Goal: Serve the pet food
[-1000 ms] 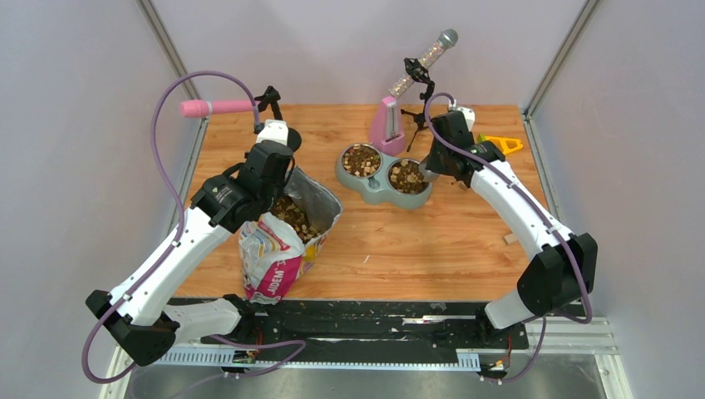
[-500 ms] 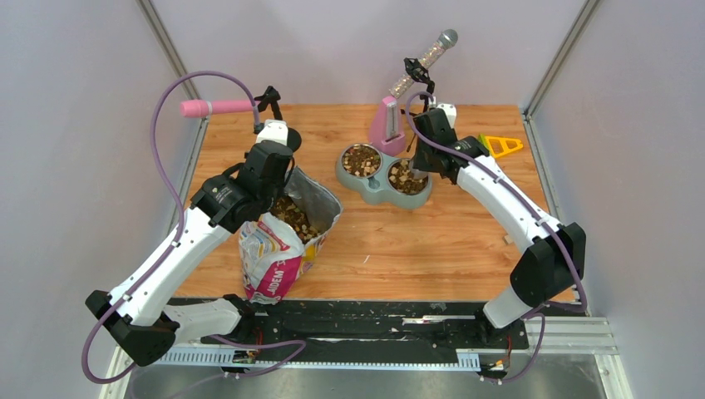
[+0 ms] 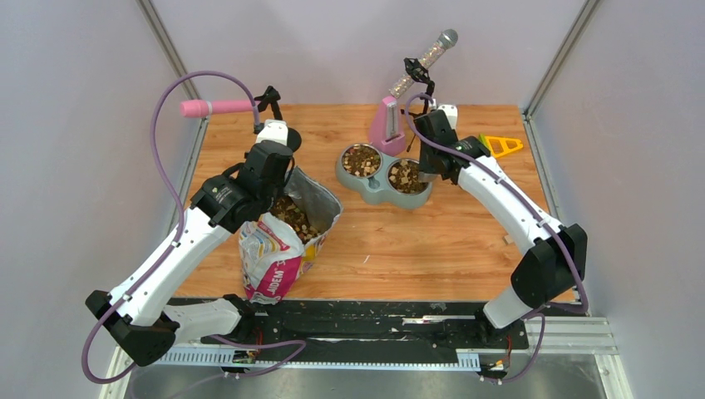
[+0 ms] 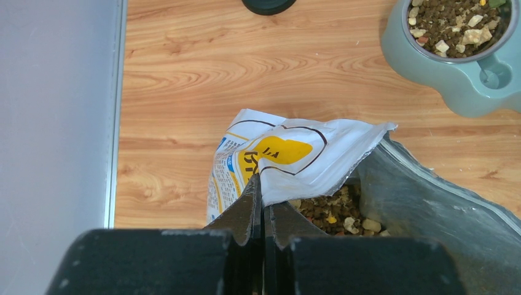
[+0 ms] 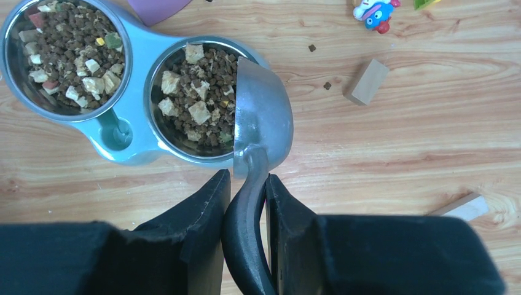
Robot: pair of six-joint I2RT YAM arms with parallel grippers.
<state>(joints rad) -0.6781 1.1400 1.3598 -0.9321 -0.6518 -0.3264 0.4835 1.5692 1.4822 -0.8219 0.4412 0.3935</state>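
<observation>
Both bowls are filled, so the right gripper needs to move back and down and let go of the scoop (image 5: 263,120) on the bare tabletop below, between the blocks.
The pet food (image 5: 198,101) fills both steel bowls of a pale blue double feeder (image 3: 384,178) (image 5: 123,132); more of it (image 4: 335,212) lies inside the open printed bag (image 3: 283,241) (image 4: 289,157). My right gripper (image 5: 247,184) (image 3: 426,170) is shut on the dark handle of a metal scoop (image 5: 263,120), which is tipped on its side over the right bowl's rim with its back to the camera. My left gripper (image 4: 263,196) (image 3: 278,179) is shut on the bag's white upper edge, holding the mouth open.
A pink metronome (image 3: 387,123) and a glittery microphone on a black tripod rise behind the feeder. A yellow triangular piece (image 3: 501,145) lies at the back right. Small wooden blocks (image 5: 367,81) (image 5: 465,207) and a little toy (image 5: 376,12) lie right of the bowls. A pink microphone on a black stand (image 3: 218,107) sits back left.
My right arm shifted slightly left, keeping the scoop at the right bowl. The left arm and the bag have stayed still.
</observation>
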